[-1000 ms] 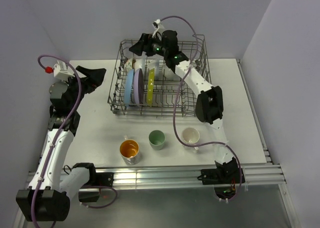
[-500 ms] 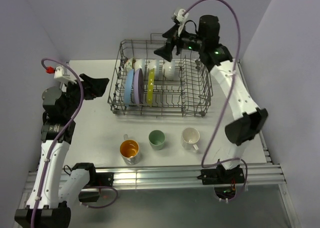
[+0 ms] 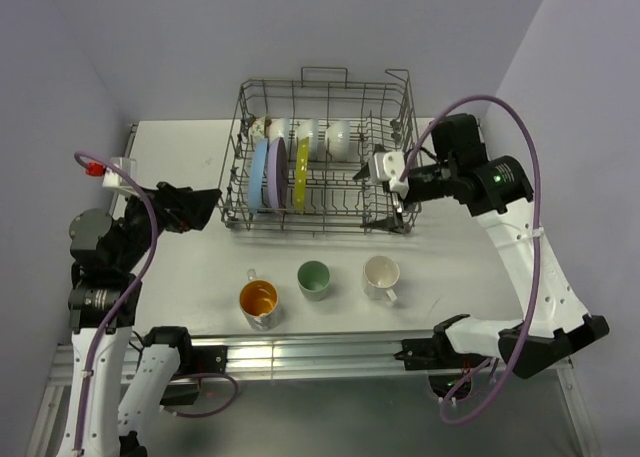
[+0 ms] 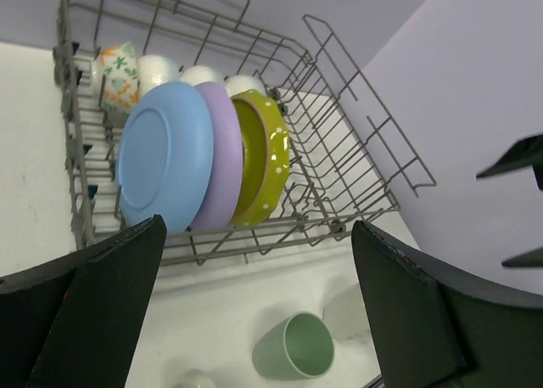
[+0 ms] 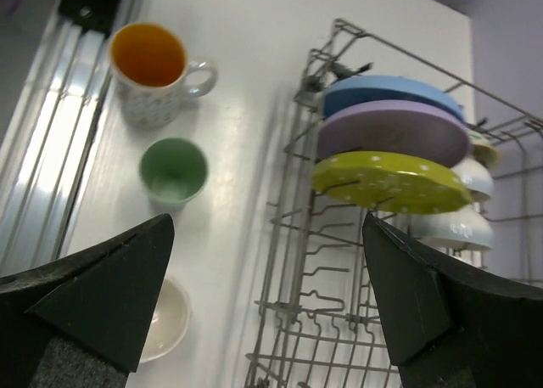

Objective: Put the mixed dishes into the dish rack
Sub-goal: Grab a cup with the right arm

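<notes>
The robot's right gripper will move back from the rack, then down onto the cup's rim, because the pale green cup is standing upright with its top open.
The dish rack holds a blue plate, a lavender plate and a yellow-green plate on edge. A floral bowl and white bowls stand along its back. On the table in front stand an orange-inside cup, a pale green cup and a white mug. My left gripper hangs open and empty left of the rack, looking at the plates and green cup. My right gripper is open and empty over the rack's right end.
Walls close in behind and on both sides of the table. The right part of the rack shows bare tines. An aluminium rail runs along the near edge, just in front of the cups.
My right arm has swung from above the rack's back edge to its right end. My left arm has drawn back toward the near left, and its jaws have widened a little.
</notes>
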### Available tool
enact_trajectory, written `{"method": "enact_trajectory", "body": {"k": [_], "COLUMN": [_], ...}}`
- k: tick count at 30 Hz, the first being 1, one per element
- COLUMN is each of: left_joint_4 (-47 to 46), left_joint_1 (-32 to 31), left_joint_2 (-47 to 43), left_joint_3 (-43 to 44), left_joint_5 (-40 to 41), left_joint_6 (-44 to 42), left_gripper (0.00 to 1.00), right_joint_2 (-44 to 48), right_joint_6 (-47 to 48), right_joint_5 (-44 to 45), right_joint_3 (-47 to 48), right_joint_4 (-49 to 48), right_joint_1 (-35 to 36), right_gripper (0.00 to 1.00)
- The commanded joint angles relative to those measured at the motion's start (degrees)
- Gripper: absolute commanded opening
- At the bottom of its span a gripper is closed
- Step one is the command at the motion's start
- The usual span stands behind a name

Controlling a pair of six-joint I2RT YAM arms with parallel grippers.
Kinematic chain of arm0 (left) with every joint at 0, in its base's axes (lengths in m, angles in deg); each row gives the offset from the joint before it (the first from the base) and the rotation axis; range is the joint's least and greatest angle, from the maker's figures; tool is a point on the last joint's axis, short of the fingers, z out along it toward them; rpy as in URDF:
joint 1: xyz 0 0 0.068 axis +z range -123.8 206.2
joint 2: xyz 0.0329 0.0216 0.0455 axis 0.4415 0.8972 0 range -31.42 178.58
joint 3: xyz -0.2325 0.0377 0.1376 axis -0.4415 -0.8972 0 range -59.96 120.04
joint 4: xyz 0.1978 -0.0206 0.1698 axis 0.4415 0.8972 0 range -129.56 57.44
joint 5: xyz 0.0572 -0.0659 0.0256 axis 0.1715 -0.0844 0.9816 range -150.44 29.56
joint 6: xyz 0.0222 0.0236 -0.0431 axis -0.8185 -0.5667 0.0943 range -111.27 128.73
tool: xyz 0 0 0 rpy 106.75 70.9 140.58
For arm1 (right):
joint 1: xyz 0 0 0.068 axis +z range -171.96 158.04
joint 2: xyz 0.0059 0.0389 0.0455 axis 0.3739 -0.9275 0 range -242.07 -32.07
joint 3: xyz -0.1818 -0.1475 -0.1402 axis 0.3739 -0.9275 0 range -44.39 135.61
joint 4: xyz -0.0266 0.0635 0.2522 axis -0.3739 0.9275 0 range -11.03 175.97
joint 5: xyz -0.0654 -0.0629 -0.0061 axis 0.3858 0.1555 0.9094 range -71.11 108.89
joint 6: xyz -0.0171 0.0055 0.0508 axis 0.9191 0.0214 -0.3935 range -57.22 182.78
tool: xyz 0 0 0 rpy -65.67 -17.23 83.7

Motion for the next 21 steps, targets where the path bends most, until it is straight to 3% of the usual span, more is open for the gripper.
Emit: {"method": "enact_trajectory", "body": {"k": [1,4,8,14,21], "left_joint_4": [7.10,9.92,12.91,14.67,18.28], "left_joint_1": [0.11,0.11,0.20,0.20,0.20], "left_joint_2": [-1.61,-3.19,-6.00,-12.15,-14.79], "left_joint_3": [2.46,2.29,1.32,0.00,0.09], "left_joint_5": [3.34,7.55,8.18,8.44,9.41], "left_joint_6": [1.07,5.12,8.11,11.36,11.10], "left_gripper": [0.99,0.99,0.99,0.99,0.99], "right_joint_2": [1.43,3.63,8.99,11.72,6.64], "right_joint_6": [14.60,19.54,17.36,8.31,-4.08], "right_joint_5": [-1.35,1.19,6.37,13.15,24.83], "right_joint_3": [-2.33,-7.06,-18.47,-28.78,-34.15], "right_joint_4": [12.45,14.85,7.22,-7.81,-23.20], "right_joint_1": [3.05,7.70,16.23,29.94,35.49], "right_gripper": [1.00,1.00,1.00,0.96,0.79]}}
